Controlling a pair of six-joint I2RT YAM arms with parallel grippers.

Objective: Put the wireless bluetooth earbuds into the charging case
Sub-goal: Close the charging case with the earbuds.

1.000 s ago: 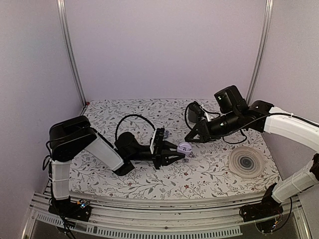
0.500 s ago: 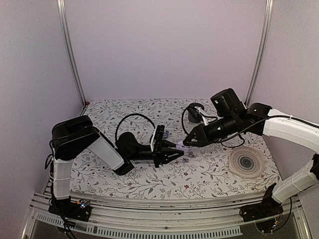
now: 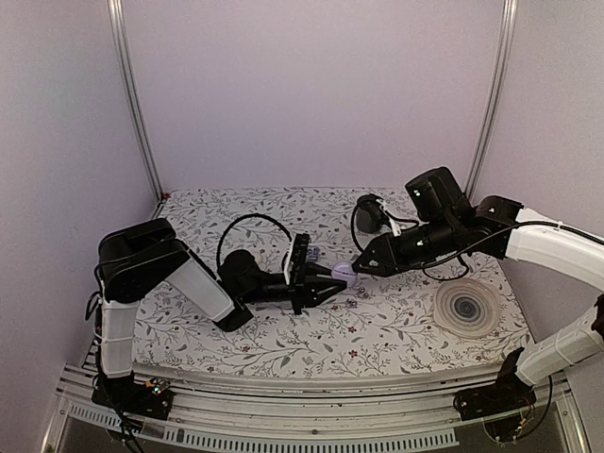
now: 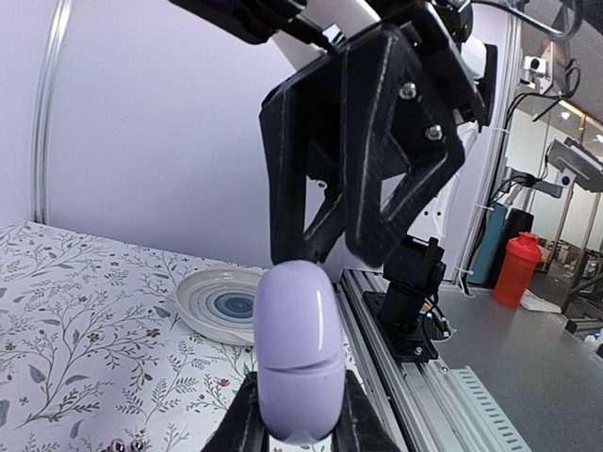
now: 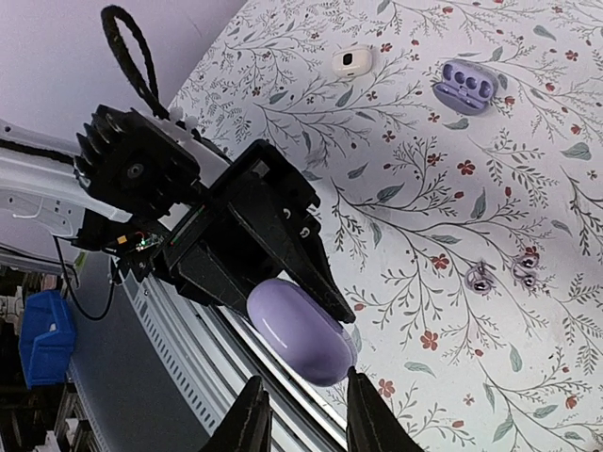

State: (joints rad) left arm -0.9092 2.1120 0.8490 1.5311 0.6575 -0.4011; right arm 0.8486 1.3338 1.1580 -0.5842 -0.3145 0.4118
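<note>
I will move my left gripper to the left in the top view, lower it and release the lilac case there, because the cloth beside the white case is bare.
The charging case [image 4: 300, 350] is a glossy lilac pebble with its lid seam shut. My left gripper [image 4: 300, 419] is shut on its lower half and holds it above the table [image 3: 343, 276]. My right gripper [image 5: 303, 414] meets it from the other side, open, its fingertips [image 5: 363, 405] straddling the case's free end [image 5: 303, 331]; one tip touches it and the other stands apart. Two small earbuds [image 5: 480, 278] lie loose on the flowered cloth just beyond the left gripper.
An open purple case with sockets [image 5: 464, 87] and a white case [image 5: 352, 61] lie farther along the cloth. A ringed plate [image 3: 465, 307] sits at the right front, and a dark mug [image 3: 370, 214] stands behind the right arm. The aluminium rail [image 4: 415, 377] runs along the table's edge.
My right gripper has drawn back slightly to the right, its fingertips still at the case's end. My left gripper has lifted the case slightly toward it.
</note>
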